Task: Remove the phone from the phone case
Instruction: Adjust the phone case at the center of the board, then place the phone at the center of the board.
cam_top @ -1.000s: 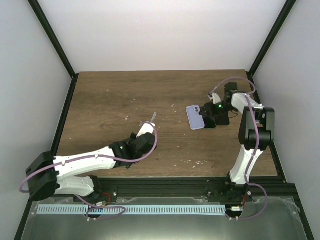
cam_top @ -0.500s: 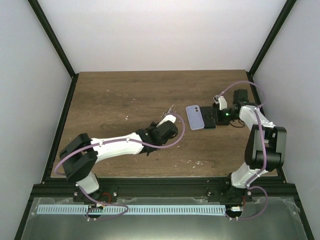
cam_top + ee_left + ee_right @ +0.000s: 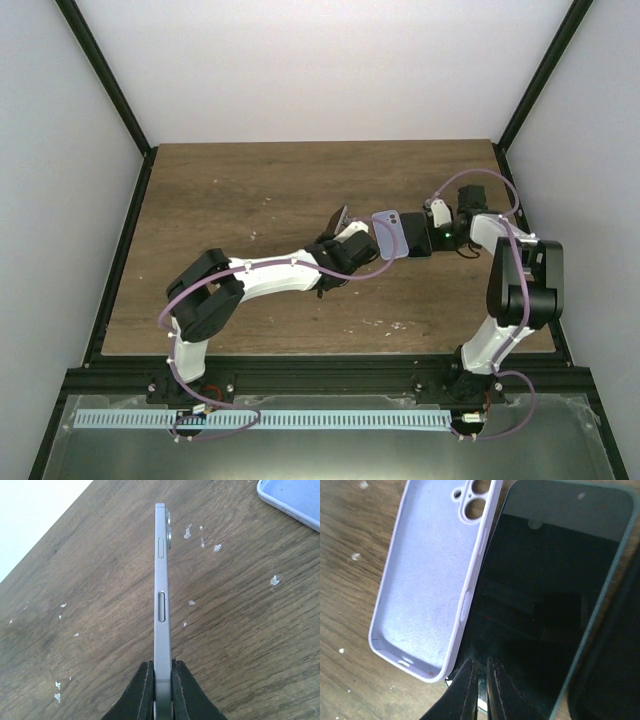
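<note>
My left gripper will go down to the wood [image 3: 359, 217] [image 3: 206, 585] and move toward the pale lilac phone case, because the second phone is still hanging edge-on above the table.
The pale lilac phone case [image 3: 432, 575] lies empty with its inside up, camera cutouts at its far end; from above the case [image 3: 388, 238] is right of the table's middle. The phone [image 3: 545, 580], a black glass slab, lies beside it, one long edge against the case's right rim. My right gripper [image 3: 481, 672] is shut on nothing, just above the phone's near end [image 3: 415, 240]. My left gripper [image 3: 162, 672] is shut on a second phone [image 3: 161, 580], held edge-on above the wood. It shows a grey side, buttons and camera bumps, and hangs just left of the case [image 3: 295, 502].
Wooden table [image 3: 250, 200] with small white specks, black frame rails along its sides and white walls behind. The left arm [image 3: 270, 275] stretches diagonally across the table's middle. The right arm [image 3: 510, 280] stands folded at the right edge.
My left arm has swung right, carrying the grey-edged phone close to the case. My right gripper has moved right, holding nothing.
</note>
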Robot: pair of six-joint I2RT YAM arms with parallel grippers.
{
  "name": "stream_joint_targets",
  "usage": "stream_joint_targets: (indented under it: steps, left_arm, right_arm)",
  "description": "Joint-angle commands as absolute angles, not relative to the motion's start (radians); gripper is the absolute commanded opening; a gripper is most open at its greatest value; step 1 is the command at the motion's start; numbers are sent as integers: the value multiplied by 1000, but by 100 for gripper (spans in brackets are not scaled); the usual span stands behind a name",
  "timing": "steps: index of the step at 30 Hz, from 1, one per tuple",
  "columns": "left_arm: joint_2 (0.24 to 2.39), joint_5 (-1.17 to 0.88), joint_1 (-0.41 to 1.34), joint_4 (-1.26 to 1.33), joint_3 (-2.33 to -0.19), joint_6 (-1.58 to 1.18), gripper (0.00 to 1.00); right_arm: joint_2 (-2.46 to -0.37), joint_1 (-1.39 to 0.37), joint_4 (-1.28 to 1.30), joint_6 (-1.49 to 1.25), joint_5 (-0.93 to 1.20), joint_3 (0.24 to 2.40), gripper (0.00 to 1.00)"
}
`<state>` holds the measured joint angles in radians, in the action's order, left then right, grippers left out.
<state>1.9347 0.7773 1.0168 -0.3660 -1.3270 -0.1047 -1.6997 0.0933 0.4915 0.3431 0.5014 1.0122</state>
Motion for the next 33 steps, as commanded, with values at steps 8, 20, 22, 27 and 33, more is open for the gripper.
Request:
stream_joint_targets:
  steps: [8, 20, 22, 27, 33]
  left_arm:
    - [1948, 846, 1011, -370, -1356, -115, 0]
    - [2119, 955, 1023, -403, -1524, -26, 0]
    - [2159, 980, 1035, -457, -1579, -28, 0]
    - [2220, 1019, 1072, -461, -1620, 25, 0]
    - [2277, 1007, 1092, -535, -1667, -17, 7]
  right_arm:
    - [-1784, -2, 455, 313, 496, 1040, 6]
    - [-1495, 171, 465, 282, 830, 958, 11]
    - [-1458, 239, 472, 271, 911, 964, 14]
    - [-1445, 302, 592, 270, 1054, 1015, 22]
    - [-1433, 302, 514, 226, 1078, 938, 27]
